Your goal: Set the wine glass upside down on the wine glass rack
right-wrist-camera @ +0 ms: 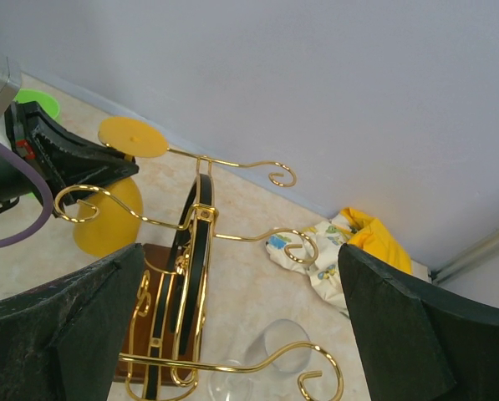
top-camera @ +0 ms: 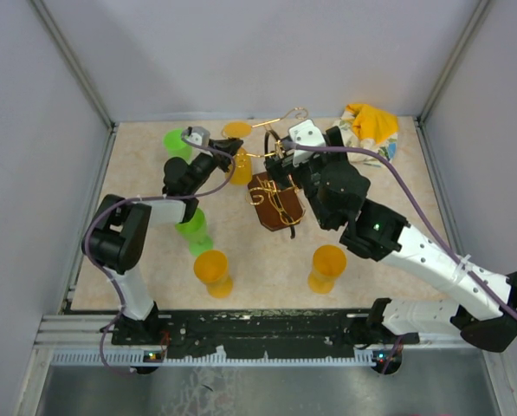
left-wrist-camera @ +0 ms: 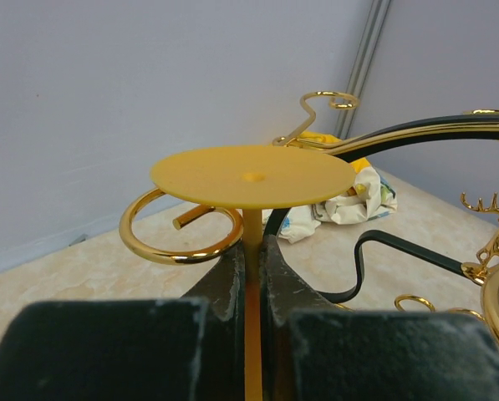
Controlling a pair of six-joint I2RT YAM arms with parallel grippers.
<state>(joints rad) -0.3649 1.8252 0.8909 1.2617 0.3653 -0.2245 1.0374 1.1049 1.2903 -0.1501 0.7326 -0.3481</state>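
Note:
The glass's foot (left-wrist-camera: 253,175) already sits above the rack's gold curl (left-wrist-camera: 182,230). I should next move my left gripper left in the top view, bring the glass's stem in and release.
The gold wire wine glass rack (top-camera: 275,201) stands mid-table on its dark brown wooden base; it also shows in the right wrist view (right-wrist-camera: 195,242). My left gripper (top-camera: 216,161) is shut on the stem of an upside-down yellow wine glass (top-camera: 239,165). In the left wrist view the stem (left-wrist-camera: 253,251) is pinched between the fingers. The glass's round foot (left-wrist-camera: 253,175) is on top, just above a gold curl (left-wrist-camera: 182,230) of the rack and right beside it. My right gripper (right-wrist-camera: 241,276) is open and empty, hovering over the rack (top-camera: 284,165).
A clear glass (right-wrist-camera: 282,359) stands on the table under a rack arm. Two green glasses (top-camera: 178,143) (top-camera: 193,230) stand on the left. Two orange-yellow glasses (top-camera: 213,270) (top-camera: 327,267) stand near the front. A crumpled yellow and white cloth (top-camera: 371,126) lies at the back right.

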